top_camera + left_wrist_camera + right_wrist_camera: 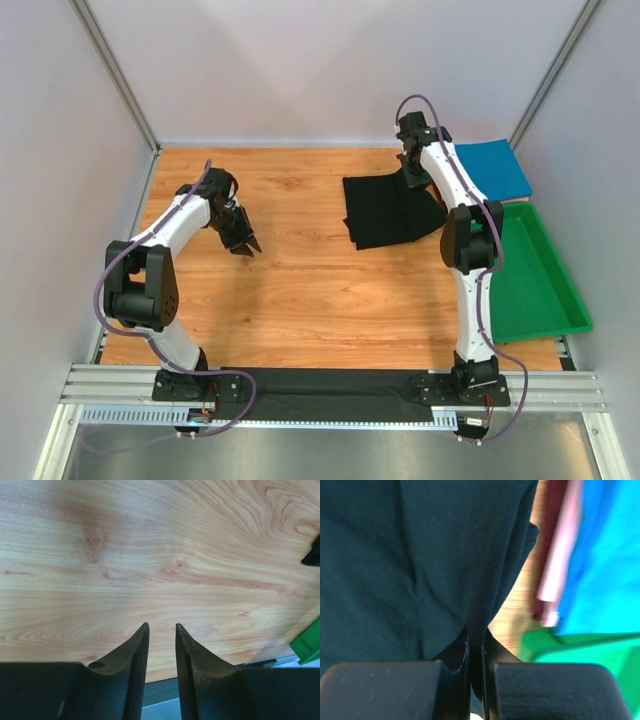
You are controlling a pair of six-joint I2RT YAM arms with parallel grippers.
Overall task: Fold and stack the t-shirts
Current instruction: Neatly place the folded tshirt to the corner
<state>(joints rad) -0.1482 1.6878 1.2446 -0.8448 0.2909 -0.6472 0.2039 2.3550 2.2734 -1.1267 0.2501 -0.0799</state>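
Observation:
I need to raise my right gripper next and carry the pinched edge outward over that stack's far corner, since the folded teal-blue t-shirt (495, 168) lies next to the black t-shirt (385, 212).
The black t-shirt (385, 212) lies partly folded on the wooden table at centre right; it fills the left of the right wrist view (410, 555). My right gripper (415, 178) is shut on the shirt's far right edge, cloth pinched between the fingers (476, 640). The teal-blue t-shirt (495, 168) lies folded at the far right corner, also in the right wrist view (605, 555). A strip of reddish t-shirt (552, 540) shows under its edge. My left gripper (243, 240) is open and empty above bare table, its fingers a little apart (161, 630).
A green plastic tray (530, 275) stands at the right edge, beside the right arm; its corner shows in the left wrist view (307, 645). White walls enclose the table. A black cloth strip (320, 385) lies over the near rail.

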